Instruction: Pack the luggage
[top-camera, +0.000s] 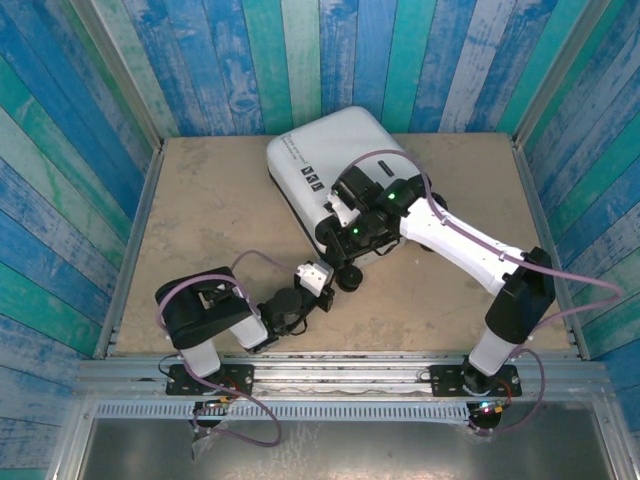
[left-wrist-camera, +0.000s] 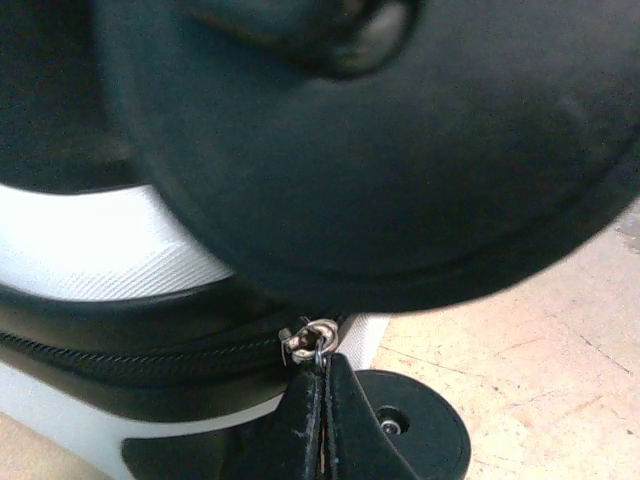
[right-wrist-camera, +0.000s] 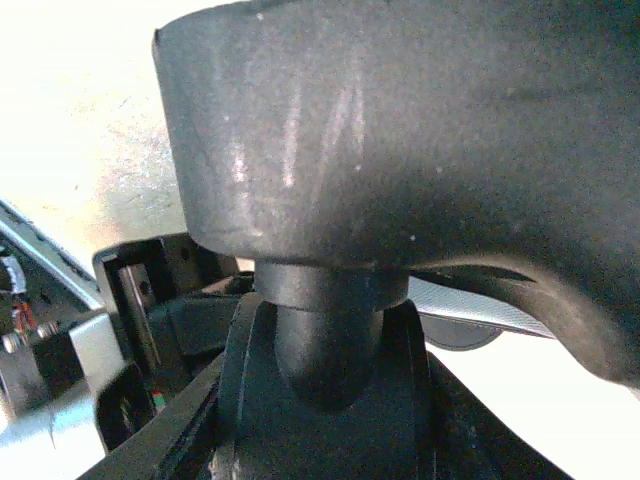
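The robot's right gripper should swing the suitcase's near corner sideways by the black stem, past the left gripper.
The luggage (top-camera: 335, 150), a closed white hard-shell suitcase with black trim, lies in the middle of the table. My left gripper (top-camera: 338, 274) is at its near corner by a black wheel (left-wrist-camera: 415, 435). In the left wrist view that gripper (left-wrist-camera: 322, 365) is shut on the metal zipper pull (left-wrist-camera: 315, 338) of the black zipper band (left-wrist-camera: 140, 360). My right gripper (top-camera: 347, 237) sits on the same corner from the right. Its fingers (right-wrist-camera: 235, 400) are shut around the black stem (right-wrist-camera: 330, 330) under a wheel housing (right-wrist-camera: 400, 130).
Both arms meet at the suitcase's near corner, close together. Part of the left arm (right-wrist-camera: 60, 360) shows beside the right fingers. Blue plank walls (top-camera: 70, 150) enclose the beige table (top-camera: 200, 220) on three sides. A metal rail (top-camera: 340, 372) runs along the near edge.
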